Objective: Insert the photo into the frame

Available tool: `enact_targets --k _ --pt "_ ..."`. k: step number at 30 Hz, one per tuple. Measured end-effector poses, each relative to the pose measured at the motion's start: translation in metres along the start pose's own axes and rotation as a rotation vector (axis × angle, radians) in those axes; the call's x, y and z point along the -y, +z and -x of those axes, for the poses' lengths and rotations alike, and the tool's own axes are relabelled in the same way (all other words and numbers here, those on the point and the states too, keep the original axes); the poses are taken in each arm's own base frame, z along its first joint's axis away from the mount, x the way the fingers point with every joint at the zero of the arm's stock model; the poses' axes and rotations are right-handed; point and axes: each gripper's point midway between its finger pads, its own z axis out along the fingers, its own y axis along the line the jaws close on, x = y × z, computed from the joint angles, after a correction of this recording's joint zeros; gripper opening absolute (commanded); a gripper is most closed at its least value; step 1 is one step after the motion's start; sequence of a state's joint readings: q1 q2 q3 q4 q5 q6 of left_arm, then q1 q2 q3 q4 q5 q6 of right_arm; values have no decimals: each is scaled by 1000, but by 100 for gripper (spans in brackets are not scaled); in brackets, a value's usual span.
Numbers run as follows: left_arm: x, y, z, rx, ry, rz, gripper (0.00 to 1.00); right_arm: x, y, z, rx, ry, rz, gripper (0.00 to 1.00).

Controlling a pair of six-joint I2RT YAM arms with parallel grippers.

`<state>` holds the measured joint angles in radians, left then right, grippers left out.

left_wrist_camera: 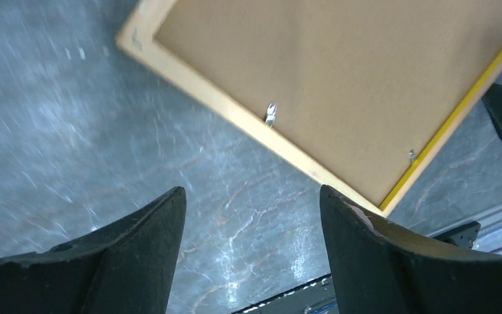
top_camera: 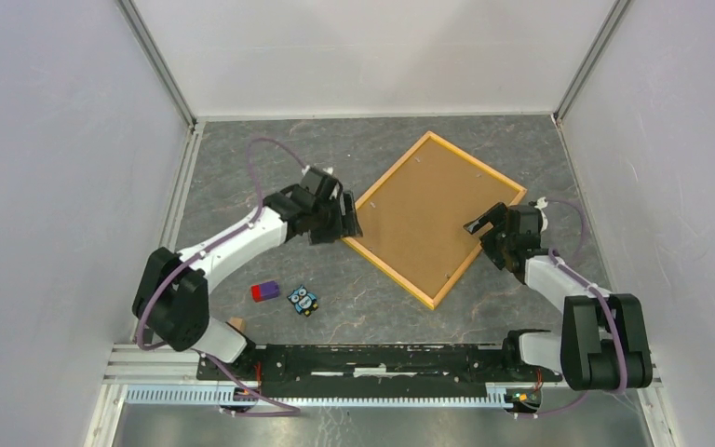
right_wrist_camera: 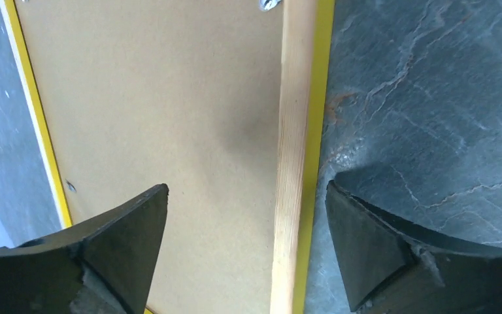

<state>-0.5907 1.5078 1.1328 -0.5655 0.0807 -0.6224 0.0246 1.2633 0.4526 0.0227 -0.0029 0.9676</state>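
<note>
The left gripper descends toward the frame's border by the clip (top_camera: 391, 274) next, below and to the gripper's right in the top view, turning along the border's slant.
The frame (top_camera: 386, 273), with a thin yellow-orange wooden border, lies flat and turned diagonally on the grey marbled table. A brown hardboard backing panel (top_camera: 433, 219) fills it. The photo is hidden. My left gripper (top_camera: 349, 219) hovers open over bare table just off the frame's left rail (left_wrist_camera: 235, 118), its jaws (left_wrist_camera: 251, 191) empty. My right gripper (top_camera: 484, 233) is open above the frame's right rail (right_wrist_camera: 294, 131). One of its fingers is over the backing panel (right_wrist_camera: 157, 98) and the other over the table, with nothing gripped between them (right_wrist_camera: 247, 186).
A purple-and-red block (top_camera: 264, 291) and a small blue owl figure (top_camera: 303, 300) lie on the table in front of the left arm. A small metal clip (left_wrist_camera: 271, 114) sits on the frame's rail. White walls enclose the table on three sides.
</note>
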Motion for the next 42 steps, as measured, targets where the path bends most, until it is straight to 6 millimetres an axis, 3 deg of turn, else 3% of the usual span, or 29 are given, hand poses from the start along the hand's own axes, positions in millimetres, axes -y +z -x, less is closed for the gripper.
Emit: enact_targets --k 3,7,12,17,24,30,33,39,42 --pt "0 11 -35 -8 -111 27 85 -6 -5 -3 -14 -17 34 98" --pt "19 25 -82 -42 -241 30 82 -6 -13 -11 -53 -103 58 98" --pt "43 50 -98 -40 -468 35 70 -18 -32 -7 -35 -279 154 98" --pt "41 72 -113 -26 -650 140 66 -21 -48 -1 3 -397 192 98" --pt "56 88 -105 23 -771 250 60 -19 -60 -3 29 -480 227 98" --pt "52 94 -107 27 -809 299 32 -1 -52 -16 -43 -525 174 98" --pt "49 93 -103 51 -768 314 23 6 -51 -18 -67 -557 149 98" --pt "30 89 -93 59 -503 329 18 -5 -62 13 15 -644 100 98" --pt "6 82 -83 36 -387 306 11 -20 -72 34 83 -682 104 98"
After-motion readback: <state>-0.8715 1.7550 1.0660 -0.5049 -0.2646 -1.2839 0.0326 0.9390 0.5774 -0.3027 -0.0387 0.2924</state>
